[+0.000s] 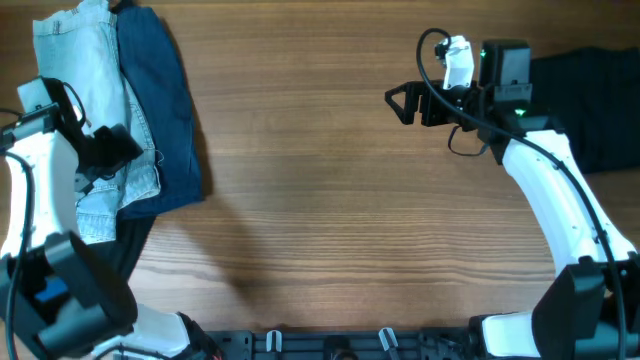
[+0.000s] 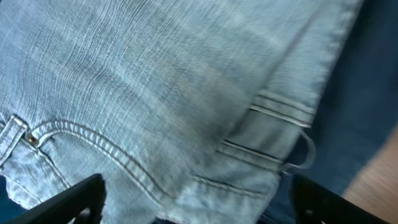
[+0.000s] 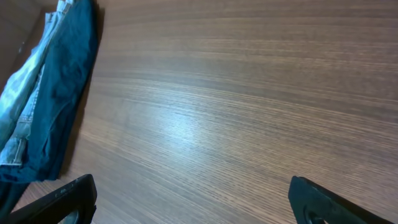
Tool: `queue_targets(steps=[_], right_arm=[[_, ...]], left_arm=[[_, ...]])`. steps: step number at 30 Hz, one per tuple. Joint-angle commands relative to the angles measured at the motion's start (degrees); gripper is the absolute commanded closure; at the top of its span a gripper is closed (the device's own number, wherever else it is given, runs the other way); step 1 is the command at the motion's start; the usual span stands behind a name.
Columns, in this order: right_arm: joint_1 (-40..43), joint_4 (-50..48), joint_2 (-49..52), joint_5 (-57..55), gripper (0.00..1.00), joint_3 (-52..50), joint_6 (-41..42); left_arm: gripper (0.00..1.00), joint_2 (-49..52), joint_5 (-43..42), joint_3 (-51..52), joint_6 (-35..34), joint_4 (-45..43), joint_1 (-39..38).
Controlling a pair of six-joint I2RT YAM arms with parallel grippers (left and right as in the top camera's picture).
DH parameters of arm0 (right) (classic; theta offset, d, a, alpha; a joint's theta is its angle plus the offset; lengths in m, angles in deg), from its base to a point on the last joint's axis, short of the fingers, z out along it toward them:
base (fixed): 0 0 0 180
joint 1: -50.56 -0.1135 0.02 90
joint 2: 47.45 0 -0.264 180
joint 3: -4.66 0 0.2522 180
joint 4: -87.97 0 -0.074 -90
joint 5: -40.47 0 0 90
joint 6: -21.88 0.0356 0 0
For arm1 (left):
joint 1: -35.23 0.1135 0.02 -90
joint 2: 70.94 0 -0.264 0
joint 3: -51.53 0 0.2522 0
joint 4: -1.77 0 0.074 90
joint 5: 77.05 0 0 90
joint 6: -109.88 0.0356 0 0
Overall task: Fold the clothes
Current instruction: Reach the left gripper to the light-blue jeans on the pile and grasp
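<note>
The left gripper lowers onto the denim (image 2: 155, 87) beside the curved pocket stitching and closes next, as its open fingers already stand on either side of that cloth.
The clothes, a pair of light faded denim shorts (image 1: 85, 95), lie folded over at the table's far left on top of a dark navy garment (image 1: 165, 110). My left gripper (image 1: 125, 148) hangs low over the shorts' lower right part. In the left wrist view the denim (image 2: 155, 87) fills the frame, showing pocket stitching and a belt loop (image 2: 305, 152). The left gripper (image 2: 199, 208) is open, and its fingers (image 2: 74, 202) straddle the shorts' edge. My right gripper (image 1: 398, 102) hovers open over bare wood at the back right, with nothing in it (image 3: 193, 205).
A black garment (image 1: 590, 100) lies at the right edge behind the right arm. More dark cloth (image 1: 135, 235) sticks out below the pile at the left. The wooden table (image 1: 330, 200) stretches between the arms. The right wrist view shows the pile (image 3: 56, 93) far to its left.
</note>
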Motion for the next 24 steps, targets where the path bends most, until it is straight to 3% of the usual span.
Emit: queue_targets(steps=[1,6,12,13,18,24], right_arm=[[-0.3,-0.7,1.5,1.1,0.0,1.0,-0.6],[-0.3,-0.7,1.6,1.1,0.01,1.0,-0.6],[-0.3,-0.7,1.6,1.1,0.01,1.0,-0.6],[-0.3,-0.7,1.6,1.2,0.01,1.0,-0.6],[-0.3,-0.9,1.6,1.2,0.03,1.0,-0.6],[-0.2,-3.0,1.1,1.2,0.07,1.0,-0.6]], left_arm=[[0.14,3.2,2.5,-0.2,0.7,-0.2,0.1],[0.22,7.0,2.5,-0.2,0.7,-0.8,0.0],[0.79,7.5,2.5,-0.2,0.7,-1.9,0.1],[0.93,7.5,2.4,-0.2,0.6,-2.1,0.0],[0.96,6.8,-6.3,-5.0,-0.8,-0.6,-0.2],[0.96,2.7,-20.9,-21.7,-0.9,6.2,-6.2]])
